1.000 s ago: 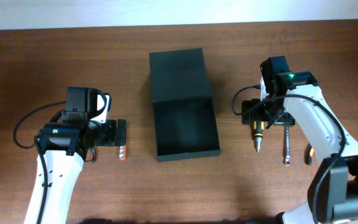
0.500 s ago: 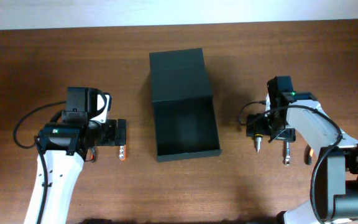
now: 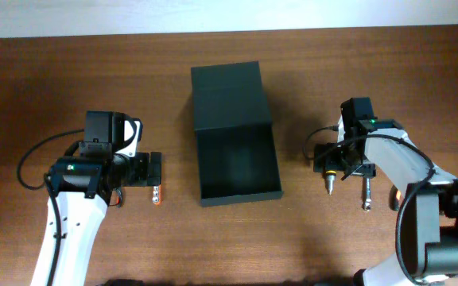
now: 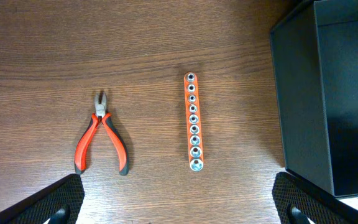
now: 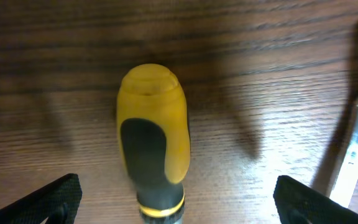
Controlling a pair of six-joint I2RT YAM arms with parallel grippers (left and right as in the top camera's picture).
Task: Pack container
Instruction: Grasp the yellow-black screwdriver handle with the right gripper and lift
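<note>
The screwdriver already lies between the open fingers. My right gripper lowers slightly onto the black part of its handle next and closes on it.
The container is a dark box lying open in the table's middle, its flap lid laid back; its wall shows in the left wrist view. My left gripper is open and empty, left of the box, above an orange socket rail and red-handled pliers. My right gripper is open, low over a yellow-and-black screwdriver that lies between its fingers on the table, right of the box.
A metal wrench lies just right of the screwdriver and shows in the right wrist view. An orange-handled tool peeks out by the right arm. Bare wood lies around the box.
My right gripper has moved down and toward the front over the screwdriver's handle, then slowed. The left arm and the box have not moved.
</note>
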